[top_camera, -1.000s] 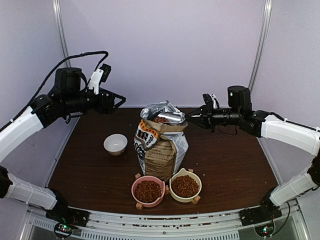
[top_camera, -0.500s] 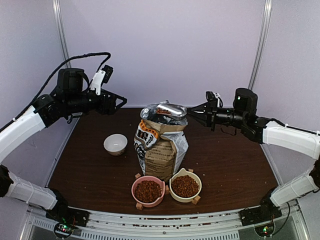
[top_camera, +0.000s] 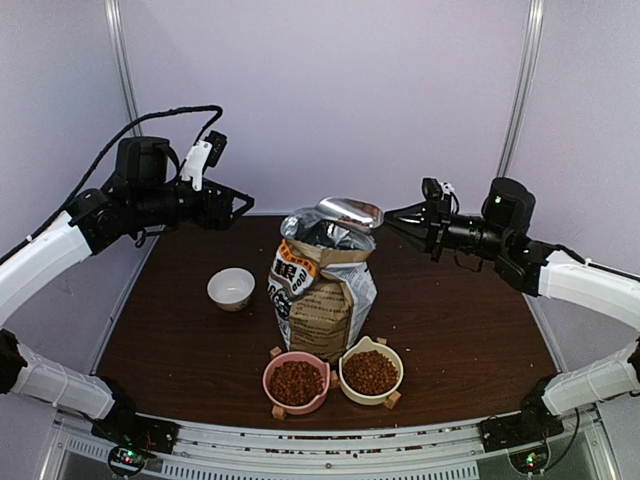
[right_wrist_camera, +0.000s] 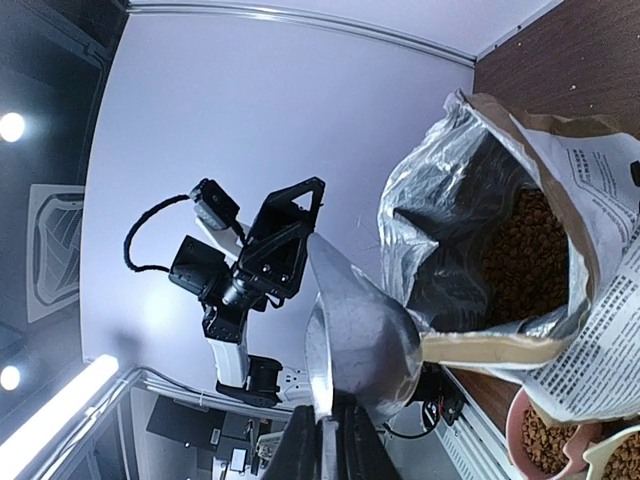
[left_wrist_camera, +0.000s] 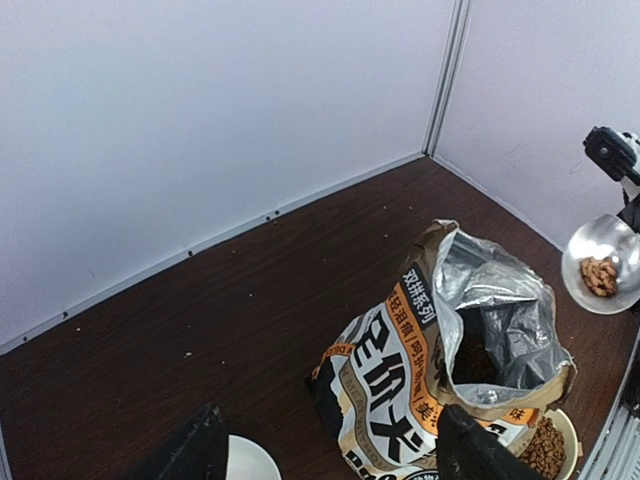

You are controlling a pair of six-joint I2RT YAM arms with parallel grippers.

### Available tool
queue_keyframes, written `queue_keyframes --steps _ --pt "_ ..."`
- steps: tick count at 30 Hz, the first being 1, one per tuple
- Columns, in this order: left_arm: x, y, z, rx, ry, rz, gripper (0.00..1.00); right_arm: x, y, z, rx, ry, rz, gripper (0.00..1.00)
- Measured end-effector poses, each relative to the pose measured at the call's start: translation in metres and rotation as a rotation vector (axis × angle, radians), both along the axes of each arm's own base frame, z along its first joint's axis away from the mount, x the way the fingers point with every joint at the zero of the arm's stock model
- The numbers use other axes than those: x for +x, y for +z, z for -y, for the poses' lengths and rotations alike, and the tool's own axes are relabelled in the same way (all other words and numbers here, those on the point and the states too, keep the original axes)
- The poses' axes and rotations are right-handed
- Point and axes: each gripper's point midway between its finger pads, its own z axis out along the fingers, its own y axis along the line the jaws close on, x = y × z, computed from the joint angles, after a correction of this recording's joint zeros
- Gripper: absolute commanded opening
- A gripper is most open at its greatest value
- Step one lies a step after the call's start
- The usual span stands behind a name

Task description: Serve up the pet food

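The scoop (top_camera: 350,211) goes off the bag's opening with my right gripper next, down to the cream bowl to tip in its kibble before its release on the bare tabletop beside the bag, since it still holds some pieces.
The pet food fills the pink bowl (top_camera: 267,380) and the cream bowl (top_camera: 398,362) at the front as reddish-brown heaps (top_camera: 296,382). More lies inside the open brown-and-white bag (top_camera: 320,290), seen in the right wrist view (right_wrist_camera: 525,255). My right gripper (top_camera: 392,215) is shut on the handle of a metal scoop (top_camera: 350,211) held just above the bag's mouth. A few pellets (left_wrist_camera: 599,276) sit in the scoop in the left wrist view. My left gripper (top_camera: 245,205) is open and empty, high up at the back left, well away from the bag.
An empty white bowl (top_camera: 231,288) stands left of the bag and shows at the bottom of the left wrist view (left_wrist_camera: 245,462). White walls close the table's back and sides. A metal rail runs along the front edge.
My right gripper has lifted the scoop out of the bag's mouth and drawn back to the right. The left arm has barely moved.
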Motion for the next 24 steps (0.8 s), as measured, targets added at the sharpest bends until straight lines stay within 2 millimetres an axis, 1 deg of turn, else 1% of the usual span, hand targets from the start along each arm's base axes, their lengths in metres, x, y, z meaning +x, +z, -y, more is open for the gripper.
queue_keyframes --steps 3,6,8,11,15,18,20,24 --pt "0.001 -0.002 -0.002 0.005 0.012 0.001 0.74 -0.018 0.003 0.010 -0.020 0.009 0.027 0.00" --pt "0.003 -0.005 -0.005 0.014 0.030 0.001 0.74 -0.038 0.001 0.022 -0.052 0.014 0.047 0.00" --pt "0.004 -0.007 -0.007 0.021 0.043 0.002 0.74 -0.052 -0.004 0.030 -0.071 0.016 0.055 0.00" --pt "0.005 -0.006 -0.010 0.027 0.058 0.011 0.74 -0.075 -0.018 0.044 -0.107 0.018 0.060 0.00" --pt "0.006 -0.004 -0.016 0.031 0.085 0.038 0.74 -0.098 -0.048 0.059 -0.163 0.021 0.044 0.00" --pt "0.006 -0.004 -0.020 0.038 0.102 0.051 0.74 -0.110 -0.074 0.068 -0.207 0.021 0.014 0.00" --pt "0.007 -0.003 -0.022 0.037 0.110 0.060 0.74 -0.114 -0.092 0.072 -0.248 0.015 -0.015 0.00" --pt "0.008 -0.003 -0.023 0.043 0.120 0.065 0.74 -0.118 -0.121 0.081 -0.354 0.006 -0.057 0.00"
